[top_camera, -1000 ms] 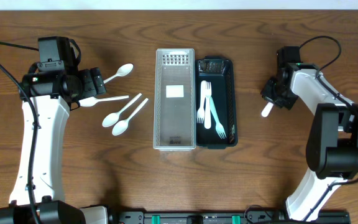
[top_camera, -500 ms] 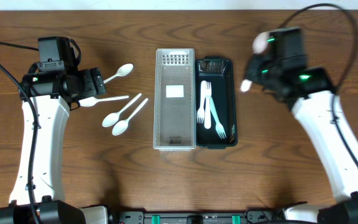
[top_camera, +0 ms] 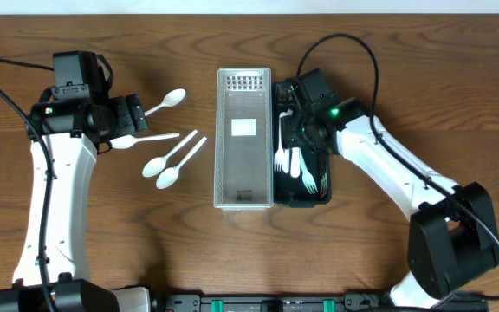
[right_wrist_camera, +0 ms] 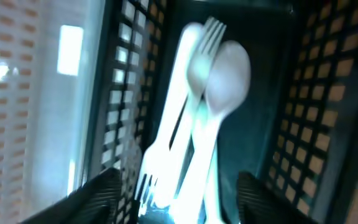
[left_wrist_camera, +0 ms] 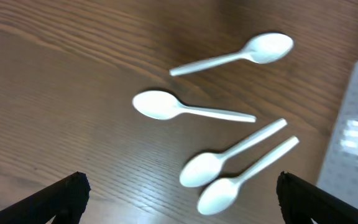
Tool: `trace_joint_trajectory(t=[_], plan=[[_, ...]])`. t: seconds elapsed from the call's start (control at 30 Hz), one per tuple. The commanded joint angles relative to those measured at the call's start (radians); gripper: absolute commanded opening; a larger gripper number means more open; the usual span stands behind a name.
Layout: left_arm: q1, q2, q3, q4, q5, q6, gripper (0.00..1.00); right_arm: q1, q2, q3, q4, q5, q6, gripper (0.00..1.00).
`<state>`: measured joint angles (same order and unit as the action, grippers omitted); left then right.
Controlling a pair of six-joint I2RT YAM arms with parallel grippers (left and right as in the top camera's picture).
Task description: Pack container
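Observation:
I will next turn my left gripper and lower it toward the clear tray (top_camera: 243, 139), onto the handle of the spoon nearest that tray (top_camera: 188, 158), because that handle is slanted.
A black mesh container (top_camera: 301, 201) stands at mid-table beside a clear slotted tray (top_camera: 243, 139). White forks (right_wrist_camera: 179, 124) lie inside the black container, with a white spoon (right_wrist_camera: 225, 74) on top of them. My right gripper (top_camera: 294, 130) hovers low over that container. In the right wrist view the right gripper (right_wrist_camera: 185, 205) is open, its fingers on either side of the cutlery and not touching it. Several white spoons (top_camera: 170, 156) lie on the wood to the left. Above them my left gripper (left_wrist_camera: 188, 208) stands wide open and holds nothing.
The clear tray has a white label (top_camera: 243, 126) on its floor and touches the black container's left wall. One spoon (top_camera: 165, 102) lies apart from the others, near the left arm's wrist (top_camera: 102, 117). A black cable (top_camera: 353, 52) loops over the right arm.
My right arm swung from the table's right side to over the black container, carrying a white spoon. Its jaws have opened and the spoon now lies on the forks. The left arm stayed still.

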<state>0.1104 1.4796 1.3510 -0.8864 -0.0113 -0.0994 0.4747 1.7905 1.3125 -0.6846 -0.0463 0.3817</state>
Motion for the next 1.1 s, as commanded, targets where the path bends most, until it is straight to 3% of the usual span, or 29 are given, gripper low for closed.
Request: trace_joint_trajectory(t=[0.0, 0.13, 0.27, 0.4, 0.57, 0.77, 0.93, 1.07], plan=[[0.004, 0.010, 0.021, -0.043, 0.114, 0.012, 0.98, -0.039, -0.097, 0.076, -0.019, 0.021, -0.065, 0.75], [0.004, 0.010, 0.021, -0.063, 0.237, 0.012, 0.98, -0.154, -0.189, 0.100, -0.026, 0.046, -0.064, 0.90], [0.004, 0.010, 0.021, -0.113, 0.340, 0.013, 0.98, -0.344, -0.244, 0.100, -0.063, 0.046, -0.061, 0.92], [0.004, 0.011, 0.021, -0.130, 0.340, 0.014, 0.98, -0.531, -0.240, 0.097, -0.138, 0.044, -0.061, 0.94], [-0.026, 0.039, 0.021, -0.130, 0.270, 0.224, 0.99, -0.700, -0.216, 0.097, -0.209, 0.038, -0.061, 0.95], [-0.114, 0.146, 0.021, -0.095, 0.206, 0.430, 0.95, -0.768, -0.196, 0.097, -0.216, 0.039, -0.061, 0.94], [-0.171, 0.254, 0.020, -0.076, 0.037, 0.450, 0.89, -0.770, -0.193, 0.097, -0.209, 0.039, -0.061, 0.93], [-0.184, 0.325, 0.020, -0.073, 0.030, 0.488, 0.87, -0.770, -0.193, 0.097, -0.209, 0.039, -0.061, 0.92]])
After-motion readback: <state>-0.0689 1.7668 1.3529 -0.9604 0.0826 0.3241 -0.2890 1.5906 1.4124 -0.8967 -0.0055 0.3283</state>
